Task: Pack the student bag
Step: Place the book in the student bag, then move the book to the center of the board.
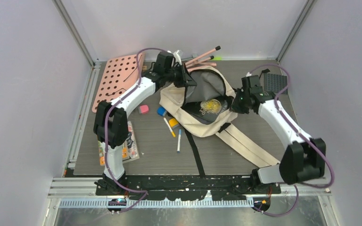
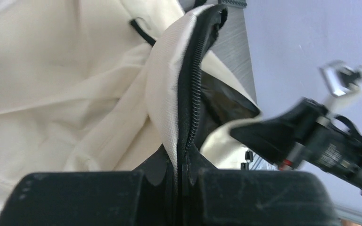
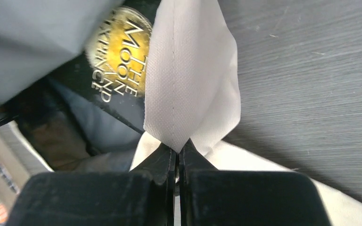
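My left gripper should next stay at the bag's far rim and open its fingers to let go of the bag's zipper edge [image 1: 185, 90] [image 2: 183, 147], because the black book is already in the bag's opening.
The student bag [image 1: 195, 123], a cream cloth backpack with grey lining, lies open in the middle of the table. A black book with a gold emblem [image 1: 210, 107] sits in its mouth and also shows in the right wrist view [image 3: 122, 52]. My left gripper [image 1: 186, 78] is shut on the bag's far rim, pinching the black zipper edge [image 2: 192, 94] between the jaws [image 2: 181, 162]. My right gripper [image 1: 234, 102] is shut on the right rim, where a fold of cream cloth [image 3: 188, 80] is clamped at the fingertips [image 3: 179, 150].
A pink perforated board [image 1: 118, 80] and pink rods [image 1: 202, 54] lie at the back. Left of the bag are a pink eraser [image 1: 143, 109], a blue eraser [image 1: 161, 111], two pens [image 1: 179, 140] and a booklet [image 1: 132, 141]. The bag's straps [image 1: 245, 143] trail forward. A black grid plate [image 1: 275, 82] lies at the back right.
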Controlling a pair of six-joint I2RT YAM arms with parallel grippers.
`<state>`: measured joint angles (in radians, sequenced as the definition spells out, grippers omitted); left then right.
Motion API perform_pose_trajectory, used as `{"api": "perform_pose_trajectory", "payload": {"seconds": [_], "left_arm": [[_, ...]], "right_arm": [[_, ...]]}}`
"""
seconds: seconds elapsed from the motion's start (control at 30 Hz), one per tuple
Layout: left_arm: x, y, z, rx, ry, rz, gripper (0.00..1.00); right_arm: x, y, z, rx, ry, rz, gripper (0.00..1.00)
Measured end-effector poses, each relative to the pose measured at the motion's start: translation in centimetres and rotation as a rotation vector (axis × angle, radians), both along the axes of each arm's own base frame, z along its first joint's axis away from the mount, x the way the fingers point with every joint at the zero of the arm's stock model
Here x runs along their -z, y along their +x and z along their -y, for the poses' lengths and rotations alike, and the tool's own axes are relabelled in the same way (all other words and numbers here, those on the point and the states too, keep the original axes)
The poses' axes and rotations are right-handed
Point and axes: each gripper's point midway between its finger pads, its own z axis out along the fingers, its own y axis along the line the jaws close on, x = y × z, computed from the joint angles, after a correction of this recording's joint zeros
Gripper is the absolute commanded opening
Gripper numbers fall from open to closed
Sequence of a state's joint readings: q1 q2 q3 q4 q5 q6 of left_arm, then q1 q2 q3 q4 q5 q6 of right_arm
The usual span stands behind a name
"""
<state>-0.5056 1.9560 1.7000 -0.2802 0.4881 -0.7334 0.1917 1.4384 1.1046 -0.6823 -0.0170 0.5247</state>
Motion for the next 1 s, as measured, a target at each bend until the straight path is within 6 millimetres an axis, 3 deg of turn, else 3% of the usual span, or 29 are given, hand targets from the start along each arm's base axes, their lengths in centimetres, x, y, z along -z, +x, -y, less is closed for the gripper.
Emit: {"api": "perform_pose_trajectory", "payload": {"seconds": [0.13, 0.23, 0.37, 0.5, 0.53, 0.6, 0.73, 0.8, 1.0], "left_arm": [[0.1, 1.0, -2.1, -0.039, 0.022, -0.001, 0.0], [0.2, 1.5, -3.0, -0.049, 0.036, 0.007, 0.0], [0.4, 1.3, -3.2, -0.03, 0.045, 0.009, 0.0], [0.4, 0.7, -2.8, -0.001, 0.045, 0.011, 0.01], [0.5, 0.6, -2.7, 0.005, 0.048, 0.011, 0.03], [0.7, 0.4, -2.7, 0.01, 0.055, 0.008, 0.11], [1.3, 0.2, -3.1, 0.006, 0.076, -0.013, 0.48], [1.7, 0.2, -3.6, -0.004, 0.1, -0.02, 0.62], [4.1, -0.2, -6.1, -0.056, 0.202, -0.042, 0.77]], "right_arm": [[-3.5, -1.3, -0.4, -0.024, 0.055, 0.146, 0.0], [-3.2, -2.7, -0.2, -0.029, 0.066, 0.163, 0.02], [-1.1, -3.5, 0.2, -0.019, 0.054, 0.104, 0.18], [-0.3, -3.2, 0.3, -0.023, 0.04, 0.075, 0.48], [-0.3, -3.0, 0.3, -0.021, 0.04, 0.073, 0.57], [-0.7, -2.5, 0.4, -0.026, 0.032, 0.086, 0.65], [-2.6, -1.2, 0.6, -0.026, 0.015, 0.145, 0.69], [-3.9, -0.3, 0.8, -0.022, -0.004, 0.187, 0.7], [-7.7, 1.8, 1.9, -0.002, -0.061, 0.297, 0.71]]}}
